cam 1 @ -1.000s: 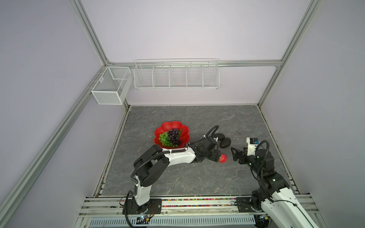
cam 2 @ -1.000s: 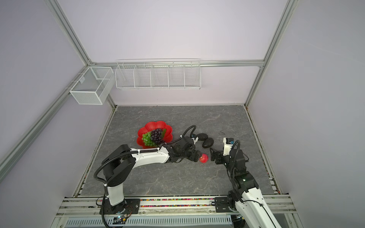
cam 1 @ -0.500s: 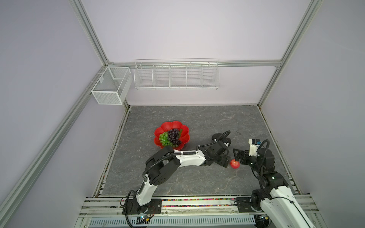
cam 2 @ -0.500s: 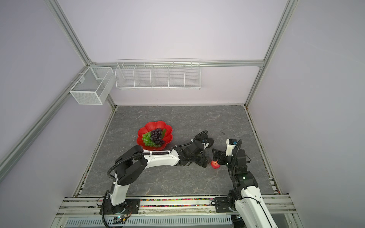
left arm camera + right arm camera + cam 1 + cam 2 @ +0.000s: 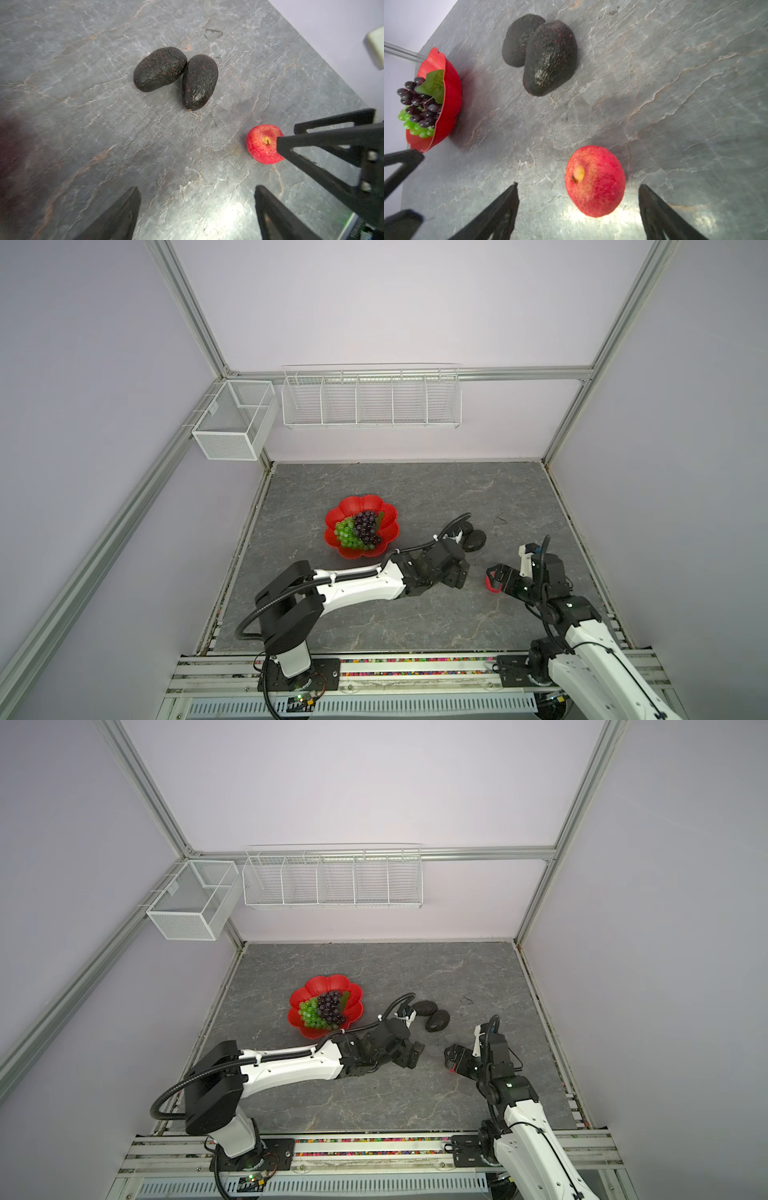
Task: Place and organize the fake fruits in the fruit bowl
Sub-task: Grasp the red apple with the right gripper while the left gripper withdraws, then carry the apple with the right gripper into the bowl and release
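My right gripper is open with a gap that spans the apple's width, so next it will lower its fingers past the sides of the small red apple (image 5: pixel 492 587) (image 5: pixel 595 180) below and close.
The red lobed fruit bowl (image 5: pixel 345 510) (image 5: pixel 309 986) (image 5: pixel 450 97) holds the dark purple grape bunch (image 5: pixel 368 526) (image 5: pixel 419 104) and the green grape bunch (image 5: pixel 347 533) (image 5: pixel 415 126). Two blackish avocados (image 5: pixel 424 1009) (image 5: pixel 438 1020) (image 5: pixel 160 68) (image 5: pixel 200 82) lie touching on the table, right of the bowl. The small red apple (image 5: pixel 492 587) (image 5: pixel 261 145) (image 5: pixel 595 180) lies on the table between the open fingers of my right gripper (image 5: pixel 494 576) (image 5: pixel 578 186), touching neither. My left gripper (image 5: pixel 455 574) (image 5: pixel 196 188) is open and empty, just left of the apple.
Two white wire baskets (image 5: pixel 372 404) (image 5: pixel 232 427) hang on the back and left walls. The two grippers face each other closely. The table's right edge rail (image 5: pixel 582 539) runs near the right arm. A small dark mark (image 5: pixel 500 519) is on the table.
The apple has travelled right from the left gripper's tip to between the right gripper's fingers. The left gripper followed it right, then drew back a little. The right gripper lowered over the apple.
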{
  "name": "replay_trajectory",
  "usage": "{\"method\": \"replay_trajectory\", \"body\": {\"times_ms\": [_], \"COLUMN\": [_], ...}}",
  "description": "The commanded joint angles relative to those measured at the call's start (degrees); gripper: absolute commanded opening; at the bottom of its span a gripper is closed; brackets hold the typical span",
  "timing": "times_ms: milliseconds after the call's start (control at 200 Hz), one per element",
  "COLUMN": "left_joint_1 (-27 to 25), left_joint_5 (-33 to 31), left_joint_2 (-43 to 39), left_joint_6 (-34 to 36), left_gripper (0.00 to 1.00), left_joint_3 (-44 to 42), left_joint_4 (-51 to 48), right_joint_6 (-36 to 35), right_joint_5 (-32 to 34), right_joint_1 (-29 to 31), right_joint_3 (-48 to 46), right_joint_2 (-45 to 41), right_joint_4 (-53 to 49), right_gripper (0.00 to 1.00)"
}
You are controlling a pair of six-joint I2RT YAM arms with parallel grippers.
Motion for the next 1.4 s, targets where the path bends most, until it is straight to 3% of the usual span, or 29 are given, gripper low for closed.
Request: {"method": "replay_trajectory", "body": {"times_ms": [0, 130, 150, 240, 470, 655, 760, 885, 1060, 1245, 1395], "left_joint_1": [0.37, 1.35, 1.45, 2.43, 6.24, 6.6, 6.6, 6.6, 6.68, 7.03, 9.42], "left_joint_5": [1.86, 4.12, 3.94, 2.87, 2.78, 2.79, 2.79, 2.13, 0.51, -1.76, -4.73], "left_joint_2": [-5.99, -16.57, -18.23, -25.5, -37.88, -41.36, -42.14, -43.22, -44.08, -46.66, -48.78], "left_joint_6": [0.65, -0.32, -0.39, 0.13, 1.55, 1.05, 0.75, 1.25, 2.13, 2.5, 0.84], "left_gripper": [0.88, 0.92, 1.0, 0.99, 0.99, 0.99, 0.99, 0.99, 0.99, 0.99, 0.99], "left_joint_3": [-4.88, -13.39, -14.57, -19.11, -25.34, -28.74, -29.22, -29.21, -28.56, -28.56, -27.85], "left_joint_4": [-2.85, 0.43, 0.6, 1.26, -2.9, -2.71, -2.62, -2.64, -4.11, -6.7, -11.45], "right_joint_6": [2.71, 5.47, 5.65, 5.91, 4.92, 3.91, 4.18, 4.97, 4.46, 0.39, -3.79], "right_joint_5": [3.64, 9.88, 11.14, 15.9, 18.5, 17.6, 17.67, 17.97, 19.8, 17.51, 14.83], "right_joint_1": [3.73, 8.94, 9.63, 11.51, 12.0, 12.22, 12.66, 13.52, 14.31, 15.38, 21.36], "right_joint_3": [0.43, 0.74, 0.93, 1.22, 4.59, 6.25, 6.71, 6.36, 7.14, 6.98, 11.28], "right_joint_2": [-1.67, 3.5, 4.65, 9.52, 16.31, 22.69, 25.15, 25.35, 24.68, 23.64, 22.88], "right_joint_4": [-6.57, -6.56, -6.43, -4.49, -0.58, 2.27, 1.87, 1.72, 0.9, 4.98, 9.92], "right_gripper": [0.91, 0.96, 0.96, 0.95, 1.0, 0.92, 0.8, 0.74, 0.52, 0.46, 0.46]}}
